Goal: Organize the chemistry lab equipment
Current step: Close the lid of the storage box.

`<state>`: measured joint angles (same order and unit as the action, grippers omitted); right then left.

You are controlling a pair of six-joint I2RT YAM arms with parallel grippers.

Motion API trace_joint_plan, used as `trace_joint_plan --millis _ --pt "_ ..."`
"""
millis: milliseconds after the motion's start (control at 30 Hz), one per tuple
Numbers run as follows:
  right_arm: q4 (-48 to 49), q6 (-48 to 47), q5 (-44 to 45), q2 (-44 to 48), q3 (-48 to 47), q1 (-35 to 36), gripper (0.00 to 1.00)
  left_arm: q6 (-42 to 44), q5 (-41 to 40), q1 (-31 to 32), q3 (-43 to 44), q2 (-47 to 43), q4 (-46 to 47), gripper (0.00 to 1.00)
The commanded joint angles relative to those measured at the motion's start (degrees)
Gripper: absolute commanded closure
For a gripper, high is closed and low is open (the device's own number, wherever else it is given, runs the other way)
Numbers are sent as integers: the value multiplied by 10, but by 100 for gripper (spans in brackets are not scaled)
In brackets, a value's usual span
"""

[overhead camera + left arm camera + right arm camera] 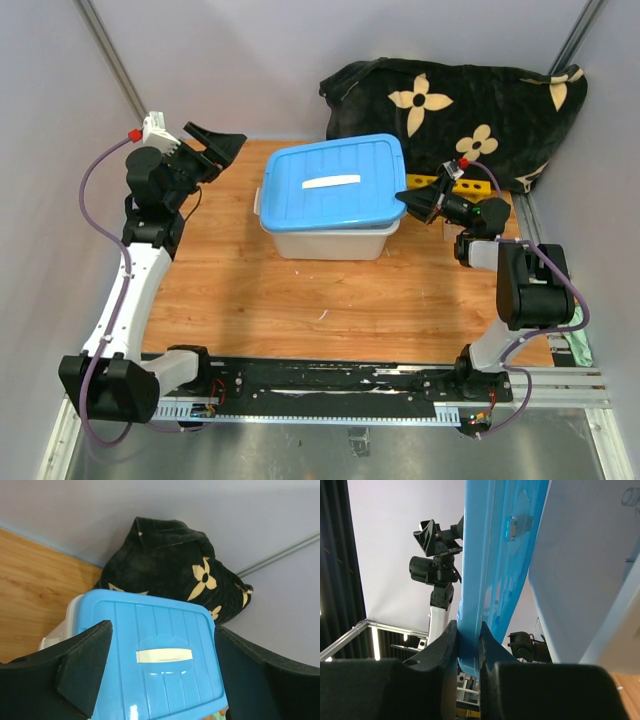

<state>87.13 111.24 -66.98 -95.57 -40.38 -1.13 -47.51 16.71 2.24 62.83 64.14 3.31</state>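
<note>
My right gripper will next bring the pinched rim of the lid down toward the tub's edge [396, 227] [553, 652], because there is still a gap between the lid and the tub.
A white tub [330, 240] with a blue lid [335, 182] stands at the back middle of the wooden table. My right gripper [408, 197] is shut on the lid's right rim; in the right wrist view its jaws [468, 645] pinch the blue lid edge [480, 555] beside the tub wall [590, 570]. My left gripper [215, 150] hangs open and empty at the back left, away from the tub. The left wrist view shows the lid [160, 630] between those wide fingers [85, 665]. A yellow holed rack [447, 183] of the lab equipment peeks out behind the right gripper.
A black flowered cloth [460, 100] is bunched in the back right corner, right behind the tub and rack. Grey walls close in the table on three sides. Bare wood [300, 300] lies between the tub and the arm bases.
</note>
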Motion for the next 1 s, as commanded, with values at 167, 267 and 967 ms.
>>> trace_joint_plan --millis 167,267,967 --pt "32 -53 1 -26 19 -16 99 0 27 58 14 14 22 18" --pt "32 -56 -3 -28 22 -16 99 -1 21 82 12 15 28 19" --pt "-17 -110 -24 -29 28 -22 56 -6 18 110 -1 35 43 21"
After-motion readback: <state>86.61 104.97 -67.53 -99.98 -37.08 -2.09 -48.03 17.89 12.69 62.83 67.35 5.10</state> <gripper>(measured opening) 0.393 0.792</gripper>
